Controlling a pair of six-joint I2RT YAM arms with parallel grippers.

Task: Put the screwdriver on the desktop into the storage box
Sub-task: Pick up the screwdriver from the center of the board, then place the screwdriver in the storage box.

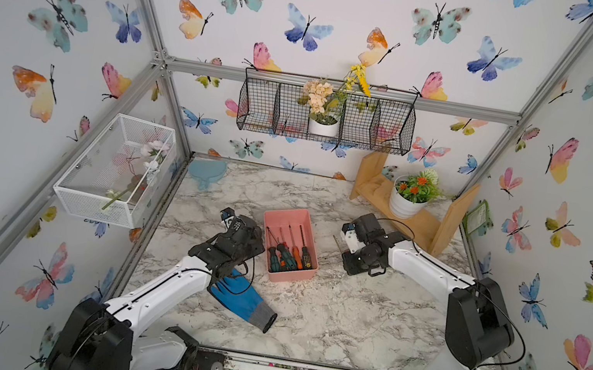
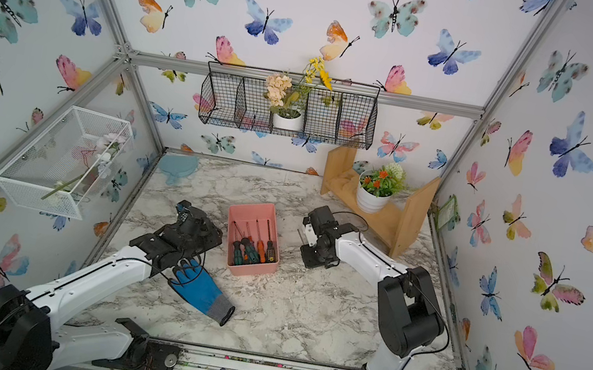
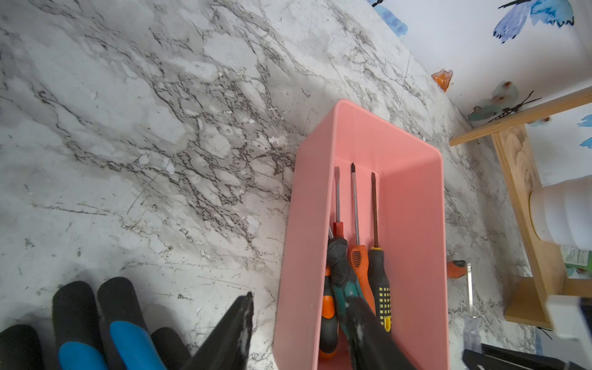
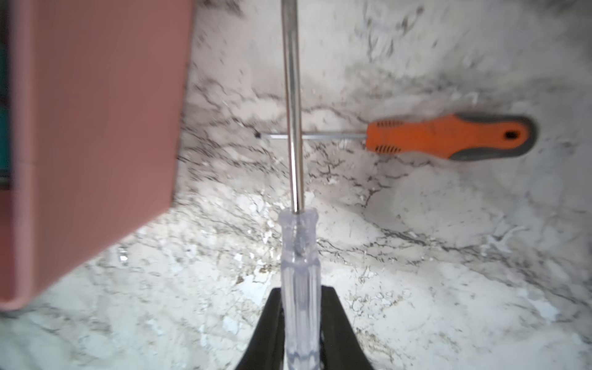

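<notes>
The screwdrivers inside the storage box lie past the storage box's pink side, so I should next move my right gripper over the rim of that side and let go of the screwdriver's clear handle there.
My right gripper (image 4: 299,294) is shut on the clear handle of a screwdriver (image 4: 299,256), whose steel shaft points away past the storage box's outer wall (image 4: 96,128). A second screwdriver (image 4: 448,136) with an orange handle lies flat on the desktop (image 4: 448,256) beyond it. In both top views the pink storage box (image 1: 292,275) (image 2: 252,268) sits mid-desktop with several screwdrivers (image 1: 291,254) inside, and the right gripper (image 1: 344,243) is just right of it. My left gripper (image 3: 298,310) is open, held just left of the box.
A blue and grey glove (image 1: 243,295) lies on the desktop under my left arm. A wooden shelf (image 1: 423,223) with a potted plant (image 1: 408,200) stands at the back right. A white mesh basket (image 1: 113,171) hangs on the left wall, a black wire basket (image 1: 326,117) on the back wall.
</notes>
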